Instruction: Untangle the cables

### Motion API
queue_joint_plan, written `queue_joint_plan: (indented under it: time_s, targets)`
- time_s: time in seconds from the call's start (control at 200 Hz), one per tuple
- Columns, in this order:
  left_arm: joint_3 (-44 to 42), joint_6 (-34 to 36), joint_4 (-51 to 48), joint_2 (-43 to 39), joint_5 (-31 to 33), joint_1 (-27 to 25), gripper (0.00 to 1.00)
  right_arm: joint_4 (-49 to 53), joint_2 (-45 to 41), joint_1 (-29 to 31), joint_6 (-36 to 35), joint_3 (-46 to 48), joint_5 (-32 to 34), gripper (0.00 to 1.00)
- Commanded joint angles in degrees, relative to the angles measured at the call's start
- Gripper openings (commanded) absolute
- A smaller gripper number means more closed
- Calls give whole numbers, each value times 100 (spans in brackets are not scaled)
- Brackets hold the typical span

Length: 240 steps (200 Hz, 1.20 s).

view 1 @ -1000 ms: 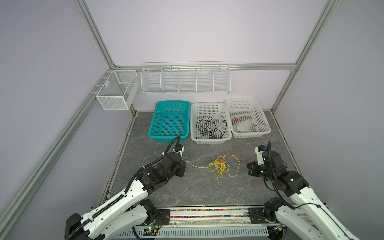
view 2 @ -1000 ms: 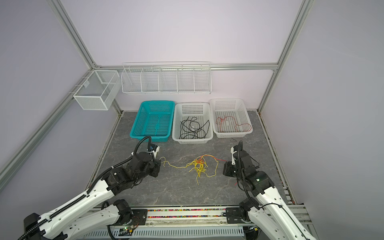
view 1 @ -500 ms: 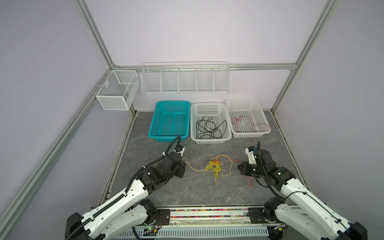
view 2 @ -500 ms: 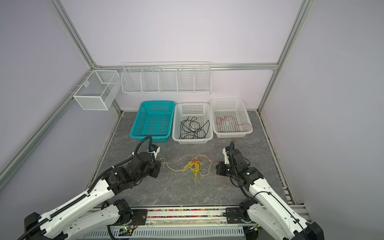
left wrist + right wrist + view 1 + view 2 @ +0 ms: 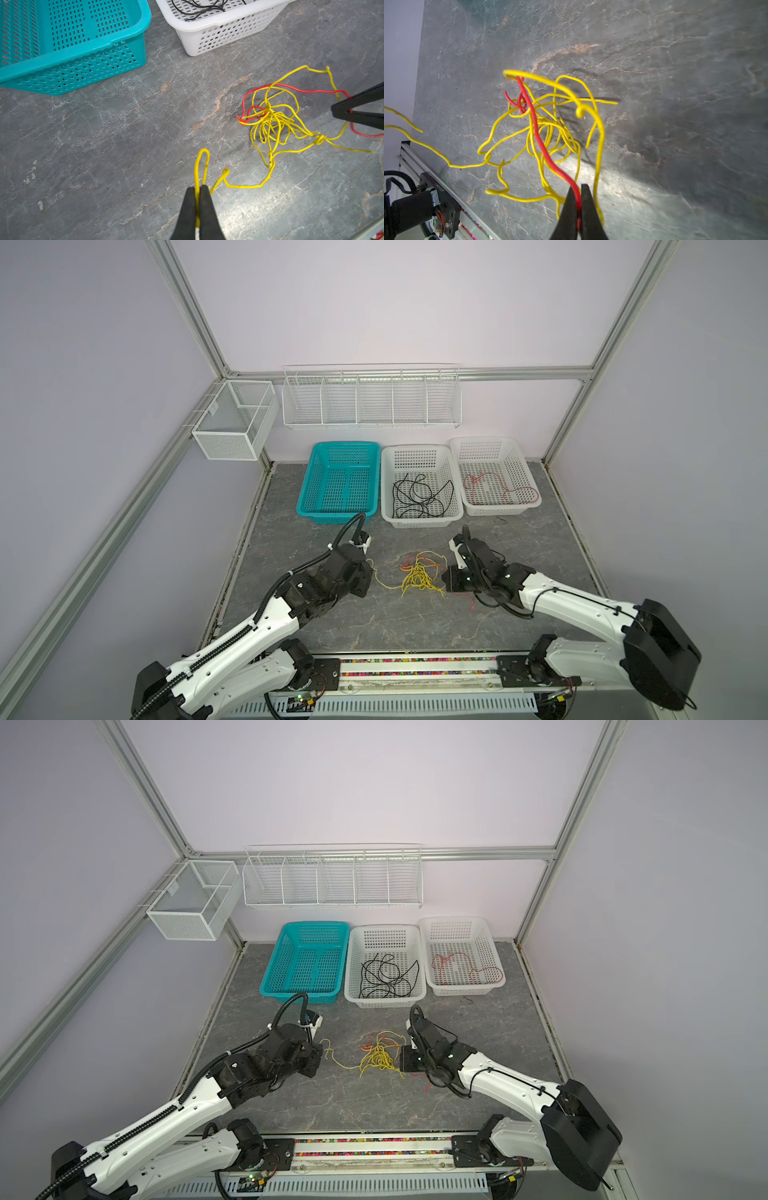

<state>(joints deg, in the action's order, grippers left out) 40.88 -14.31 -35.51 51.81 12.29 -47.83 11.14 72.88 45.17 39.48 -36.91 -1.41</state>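
Note:
I will next carry the red cable outward with my right gripper toward the knot's far edge (image 5: 421,556) (image 5: 520,76), where the red cable goes under the yellow cable, and let go, since that edge is outward of my right gripper.
A knot of yellow and red cables (image 5: 419,577) (image 5: 379,1058) lies on the grey floor between my two grippers. My left gripper (image 5: 197,188) (image 5: 367,563) is shut on a yellow cable (image 5: 245,186), which loops past the fingertips and runs to the knot (image 5: 270,122). My right gripper (image 5: 578,187) (image 5: 445,574) is shut on a red cable (image 5: 542,143) that threads up through the yellow strands (image 5: 564,87). In the left wrist view the right gripper's fingers (image 5: 357,113) pinch that red cable (image 5: 291,87) at the knot's edge. A red tail (image 5: 471,605) trails behind the right gripper.
At the back stand three baskets: a teal one (image 5: 345,444), a white one (image 5: 415,448) holding black cables (image 5: 419,497), and a white one (image 5: 484,439) holding a red cable (image 5: 503,485). Wire racks (image 5: 370,398) hang on the wall above.
My right gripper has moved left toward the knot with the red cable in it, and the strands have bunched closer together. The left gripper has stayed put.

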Motion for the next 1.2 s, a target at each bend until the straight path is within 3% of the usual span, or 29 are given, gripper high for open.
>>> queue_joint_plan:
  time_s: [0.0, 0.315, 0.5, 0.715, 0.97, 1.075, 1.195]
  targets:
    - [-54, 90, -11, -42, -210, 20, 0, -521, 485, 195, 65, -260, 168, 6]
    - [-98, 95, 52, -153, -308, 20, 0, -753, 1754, 652, -206, -1055, 444, 6]
    - [-115, 95, 86, -270, -428, 20, 0, -415, 1472, 571, 97, -1008, 1237, 6]
    - [-124, 96, 123, -354, -581, 20, 0, -391, 946, -208, -62, -731, 371, 7]
    - [-127, 108, 123, -346, -710, 20, 0, 234, 95, -154, -516, -916, 28, 40]
    - [-134, 95, 127, -332, -763, 20, 0, 580, -163, 2, -601, -1054, 33, 48]
    - [-133, 95, 123, -321, -764, 11, 0, 960, -331, 309, -772, -1134, 173, 51]
